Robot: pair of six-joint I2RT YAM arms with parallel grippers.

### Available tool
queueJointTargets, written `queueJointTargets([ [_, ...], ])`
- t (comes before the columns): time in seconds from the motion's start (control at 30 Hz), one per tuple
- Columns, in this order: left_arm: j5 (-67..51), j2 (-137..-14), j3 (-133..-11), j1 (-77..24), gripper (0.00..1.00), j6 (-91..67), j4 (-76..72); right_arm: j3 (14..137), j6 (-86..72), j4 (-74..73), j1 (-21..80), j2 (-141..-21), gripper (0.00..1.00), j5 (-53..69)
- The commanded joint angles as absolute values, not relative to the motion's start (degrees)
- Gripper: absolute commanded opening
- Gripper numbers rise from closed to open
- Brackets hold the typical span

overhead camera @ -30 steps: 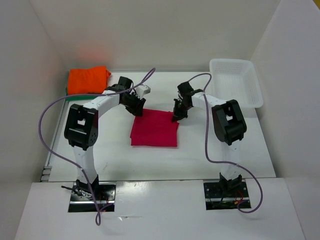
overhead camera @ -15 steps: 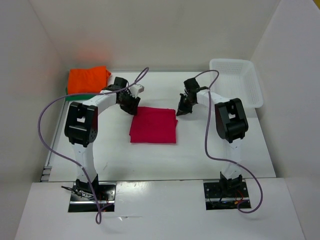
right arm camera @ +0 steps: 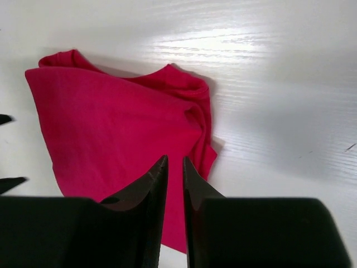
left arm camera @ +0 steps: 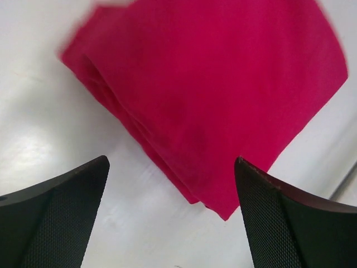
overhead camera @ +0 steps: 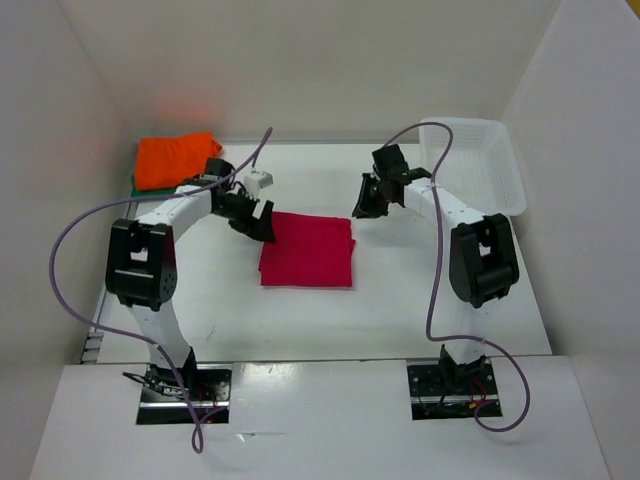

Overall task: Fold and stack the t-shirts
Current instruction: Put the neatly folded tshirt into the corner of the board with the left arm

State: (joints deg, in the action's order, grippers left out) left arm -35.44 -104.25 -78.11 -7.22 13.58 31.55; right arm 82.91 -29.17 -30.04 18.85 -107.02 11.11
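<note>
The magenta-red t-shirt's nearest corner [left arm camera: 224,213] already points into the gap between the left gripper's fingers, so the left gripper will lower onto it next with its fingers wide open.
The magenta-red t-shirt [overhead camera: 306,250] lies folded into a rectangle on the white table, and shows in both wrist views [left arm camera: 223,84] [right arm camera: 117,128]. My left gripper [overhead camera: 258,222] hovers at the shirt's far left corner. Its jaws [left arm camera: 172,162] are wide open with nothing between them. My right gripper [overhead camera: 362,206] is just off the far right corner. Its fingers [right arm camera: 175,158] stand a narrow gap apart and hold nothing. The orange t-shirt [overhead camera: 175,158] lies folded at the far left on the green t-shirt [overhead camera: 134,185], of which only a sliver shows.
A white mesh basket [overhead camera: 478,165] stands at the far right by the side wall. White walls close the table in on the left, back and right. Purple cables loop over both arms.
Both grippers let go of the magenta-red shirt's far corners and drew back from it. The left jaws opened wide, the right ones parted slightly. The shirt shifted a little toward the back.
</note>
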Motion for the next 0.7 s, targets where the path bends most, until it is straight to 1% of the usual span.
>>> queueJointTargets([
  [0.0,-39.1,-109.9,-74.9,-7.4,0.99,13.4,34.6,80.7,-29.8,-30.1,20.8,-106.3,0.22,10.1],
  [0.1,-37.5,-113.0,-75.6,-6.9,0.99,12.3,36.2,79.5,-30.3,-30.1,21.4,-105.6,0.23,9.5],
  [0.33,-42.0,-116.9,-75.1,-8.2,0.99,11.2,36.2,76.9,-31.6,-29.0,22.0,-105.7,0.24,10.2],
  [0.47,-47.6,-120.1,-74.4,-8.7,0.99,10.6,36.2,76.3,-32.3,-28.3,22.0,-105.7,0.24,10.8],
  [0.57,-48.3,-122.6,-75.1,-10.5,0.99,10.6,36.2,76.3,-32.3,-28.3,22.0,-105.0,0.24,10.1],
  [0.6,-48.3,-123.2,-75.9,-11.3,0.97,10.6,36.2,76.3,-32.8,-28.9,22.0,-104.2,0.24,9.4],
  [0.67,-48.3,-125.0,-76.5,-12.4,0.88,10.6,36.2,76.3,-32.8,-29.4,22.0,-102.8,0.24,8.6],
])
